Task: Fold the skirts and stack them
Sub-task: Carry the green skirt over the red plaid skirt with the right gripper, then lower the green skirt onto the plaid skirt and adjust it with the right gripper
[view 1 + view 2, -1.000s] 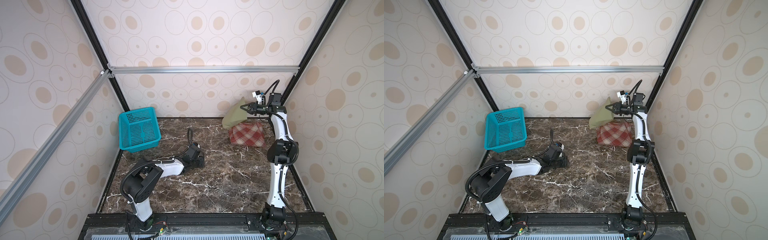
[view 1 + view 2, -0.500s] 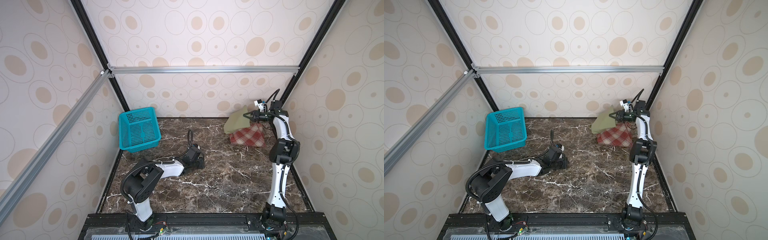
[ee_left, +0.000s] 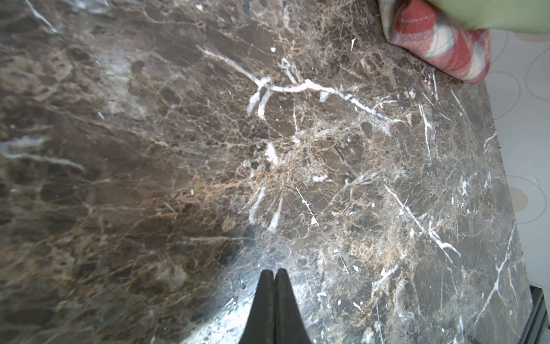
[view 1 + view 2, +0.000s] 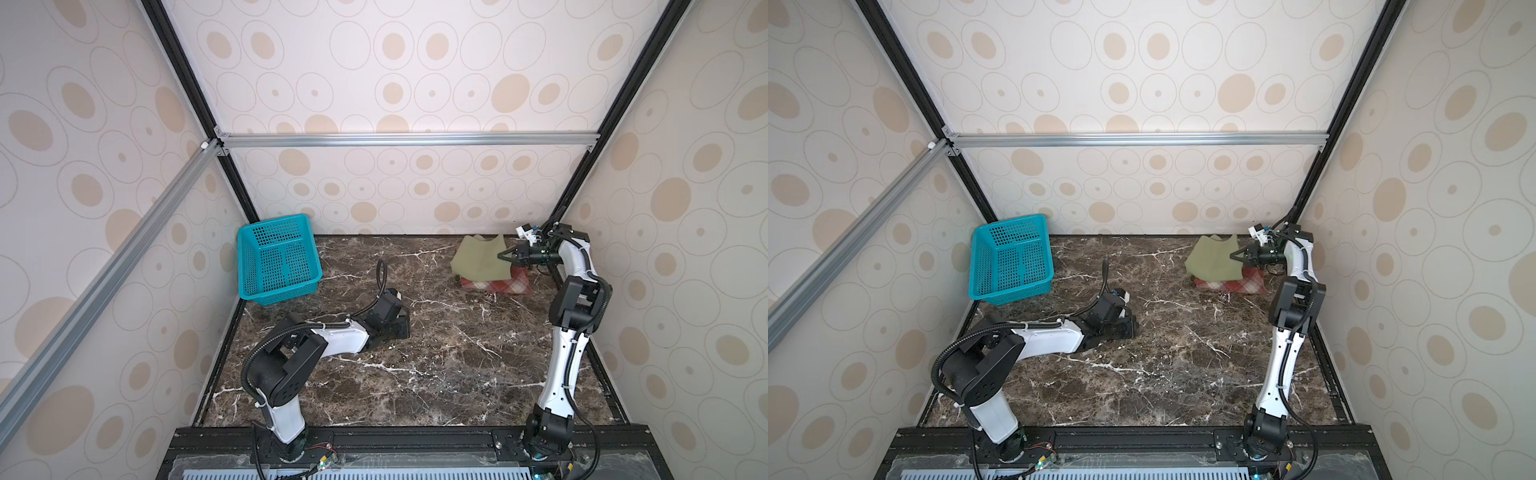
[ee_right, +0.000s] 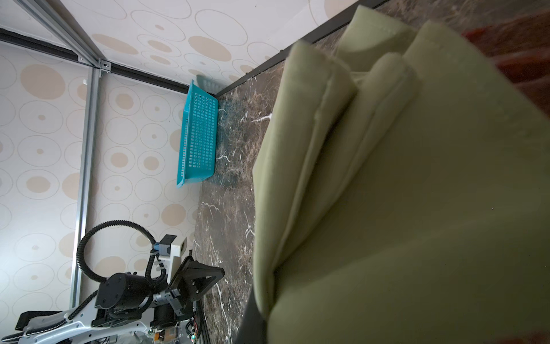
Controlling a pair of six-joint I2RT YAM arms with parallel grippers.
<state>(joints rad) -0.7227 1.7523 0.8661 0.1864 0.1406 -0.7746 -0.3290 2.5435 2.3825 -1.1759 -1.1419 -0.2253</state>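
Observation:
The plaid skirt's edge by the frame post is uncovered, so I should pull my right gripper back and toward it and release the green skirt there.
In both top views the folded olive-green skirt (image 4: 478,262) (image 4: 1212,262) lies over the red-and-cream plaid skirt (image 4: 505,285) (image 4: 1235,285) at the table's back right. Only the plaid's near and right edges show. My right gripper (image 4: 505,255) (image 4: 1236,254) is shut on the green skirt's right edge, low over the pile. The right half of the right wrist view is mostly filled by green folds (image 5: 416,208), with one dark finger (image 5: 250,324) beneath them. My left gripper (image 4: 404,328) (image 4: 1130,326) (image 3: 273,272) hangs shut and empty above the marble. The plaid skirt (image 3: 431,38) is far ahead of it.
A teal perforated basket (image 4: 276,257) (image 4: 1011,259) (image 5: 198,134) stands at the back left against the wall. The skirts sit close to the back wall and the right frame post (image 4: 582,174). My left arm (image 4: 332,336) stretches low across the left-middle of the marble table (image 4: 457,353).
My right gripper has come down and slightly forward with the green skirt, from hanging above the plaid skirt to lying spread over it. The left arm has not moved.

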